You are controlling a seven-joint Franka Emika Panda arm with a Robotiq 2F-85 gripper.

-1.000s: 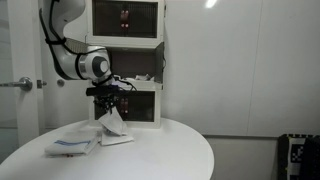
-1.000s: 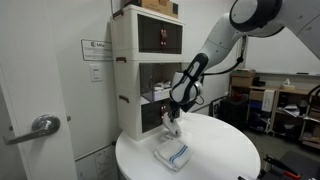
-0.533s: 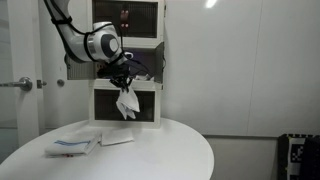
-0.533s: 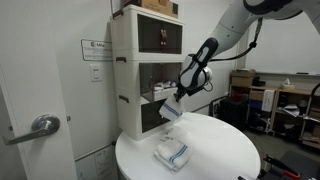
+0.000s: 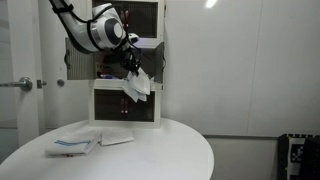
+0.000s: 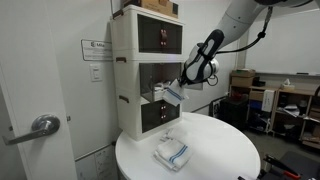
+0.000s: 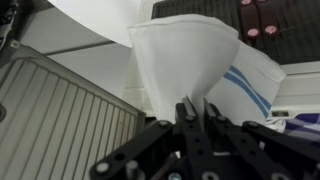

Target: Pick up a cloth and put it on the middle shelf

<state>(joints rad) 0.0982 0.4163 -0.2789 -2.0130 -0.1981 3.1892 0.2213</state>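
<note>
The white cloth hangs past the lower edge of the open middle shelf (image 6: 152, 92). So my gripper rises next, moves outward into the middle shelf's opening, lowers slightly and releases.
My gripper (image 5: 128, 68) is shut on a white cloth with a blue stripe (image 5: 137, 84) and holds it in the air in front of the cream shelf unit (image 5: 100, 100), about level with the middle shelf (image 6: 152, 92). The cloth (image 6: 175, 93) hangs from the gripper (image 6: 186, 82) in both exterior views. In the wrist view the cloth (image 7: 195, 60) spreads out beyond the closed fingers (image 7: 194, 112). More folded cloths (image 5: 72, 145) lie on the round white table (image 5: 160, 155), also seen as a striped pile (image 6: 172, 153).
The shelf unit (image 6: 140, 70) stands at the table's back edge, with dark items on its middle shelf. A door with a lever handle (image 6: 38, 126) is near. Lab benches (image 6: 285, 100) stand behind the arm.
The gripper has risen from the table with the cloth and moved up toward the shelf unit's middle level. The cloths left on the table have not moved.
</note>
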